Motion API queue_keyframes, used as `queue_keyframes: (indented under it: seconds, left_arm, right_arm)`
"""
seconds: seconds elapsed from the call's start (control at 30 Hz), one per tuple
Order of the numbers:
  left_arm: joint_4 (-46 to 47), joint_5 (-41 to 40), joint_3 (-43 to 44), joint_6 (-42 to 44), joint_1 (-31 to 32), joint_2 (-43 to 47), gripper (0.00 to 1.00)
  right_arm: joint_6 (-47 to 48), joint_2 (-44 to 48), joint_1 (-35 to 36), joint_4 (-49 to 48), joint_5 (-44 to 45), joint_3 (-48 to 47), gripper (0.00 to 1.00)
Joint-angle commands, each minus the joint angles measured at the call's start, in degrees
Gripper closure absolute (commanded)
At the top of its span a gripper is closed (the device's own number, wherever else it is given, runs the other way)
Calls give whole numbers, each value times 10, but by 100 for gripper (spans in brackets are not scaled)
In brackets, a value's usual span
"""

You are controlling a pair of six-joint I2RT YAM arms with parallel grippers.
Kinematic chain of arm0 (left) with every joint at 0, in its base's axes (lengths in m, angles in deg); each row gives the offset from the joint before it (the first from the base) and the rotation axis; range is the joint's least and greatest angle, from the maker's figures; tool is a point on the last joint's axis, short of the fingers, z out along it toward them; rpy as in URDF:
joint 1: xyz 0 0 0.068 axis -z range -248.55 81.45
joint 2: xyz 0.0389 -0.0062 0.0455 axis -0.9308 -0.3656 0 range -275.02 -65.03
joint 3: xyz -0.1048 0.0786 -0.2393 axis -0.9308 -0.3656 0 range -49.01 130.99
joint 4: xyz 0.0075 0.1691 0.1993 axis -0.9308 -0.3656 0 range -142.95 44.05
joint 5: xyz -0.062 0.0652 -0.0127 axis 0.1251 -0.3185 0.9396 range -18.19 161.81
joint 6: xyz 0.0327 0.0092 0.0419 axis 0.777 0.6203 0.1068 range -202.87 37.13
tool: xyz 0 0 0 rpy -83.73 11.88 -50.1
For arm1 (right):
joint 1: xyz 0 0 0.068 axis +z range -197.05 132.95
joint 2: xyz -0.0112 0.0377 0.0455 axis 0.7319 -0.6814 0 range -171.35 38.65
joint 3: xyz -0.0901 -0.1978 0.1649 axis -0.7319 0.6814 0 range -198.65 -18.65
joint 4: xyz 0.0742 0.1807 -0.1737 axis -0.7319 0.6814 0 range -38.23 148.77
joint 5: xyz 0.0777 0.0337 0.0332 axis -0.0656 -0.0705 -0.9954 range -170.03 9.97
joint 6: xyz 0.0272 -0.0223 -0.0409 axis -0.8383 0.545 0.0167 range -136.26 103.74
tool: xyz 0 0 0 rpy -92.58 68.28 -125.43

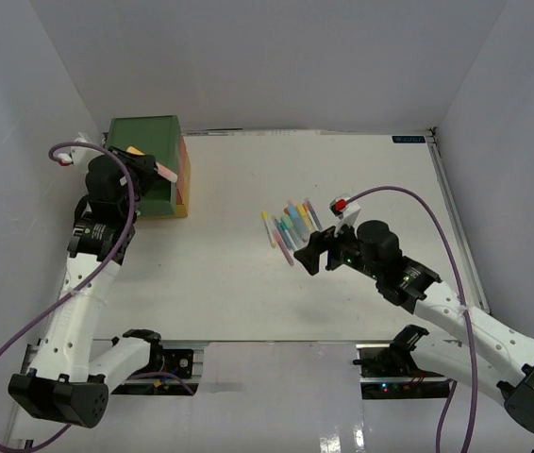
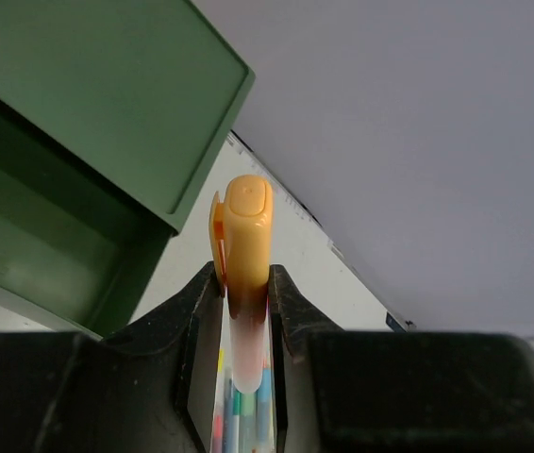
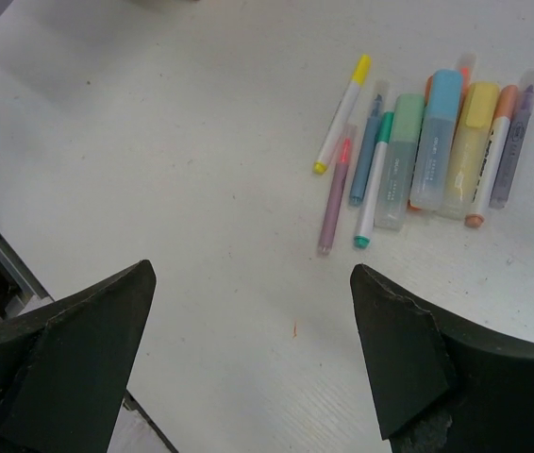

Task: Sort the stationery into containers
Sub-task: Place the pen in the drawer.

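Observation:
I will move my left gripper to the left in the top view next, over the inside of the green drawer, and let go of the highlighter. The drawer is open and hollow.
The containers are a stack of drawers at the far left: green on top [image 1: 144, 132], with orange-red and yellow edges [image 1: 185, 179] showing below it. In the left wrist view the green drawer [image 2: 107, 104] shows a hollow dark inside [image 2: 31, 245] and looks open. My left gripper [image 1: 151, 170] [image 2: 246, 297] is over the stack, shut on an orange-capped highlighter [image 2: 247, 236] [image 1: 163, 173]. The rest of the stationery [image 1: 291, 226] lies in a row mid-table, with yellow [image 3: 342, 111], purple-pink [image 3: 333, 203] and blue [image 3: 437, 142] pieces among several. My right gripper [image 1: 316, 251] [image 3: 248, 326] is open and empty, just in front of the row.
White walls enclose the table on the left, back and right. The drawer stack stands close to the left wall. A red-and-white part [image 1: 340, 206] on the right arm sits beside the stationery row. Purple cables loop from both arms.

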Motion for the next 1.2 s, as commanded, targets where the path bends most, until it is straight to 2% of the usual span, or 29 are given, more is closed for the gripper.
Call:
queue_keyframes:
  seconds: [0.0,0.3,0.63,0.73,0.77,0.87,0.9,1.17]
  left_arm:
    - [-21,34,-3,-33,-47,1,80]
    - [3,57,-44,-53,-130,-13,80]
    - [32,92,-101,-85,-167,-29,72]
    - [45,103,-107,-85,-171,-31,61]
    - [46,105,-105,-85,-172,-31,54]
    - [44,109,-95,-76,-172,-35,45]
    - [41,109,-87,-72,-172,-36,37]
    - [13,103,-59,-48,-173,-35,25]
  right_arm:
    - [9,22,-3,-9,9,9,10]
    - [12,70,-4,2,36,44,10]
    - [14,75,-5,6,39,50,10]
    - [14,74,-5,6,38,53,10]
    - [13,75,-5,6,38,54,10]
    - [13,73,-5,6,38,55,10]
    - [14,72,-5,6,39,54,10]
    - [17,61,-5,10,41,44,10]
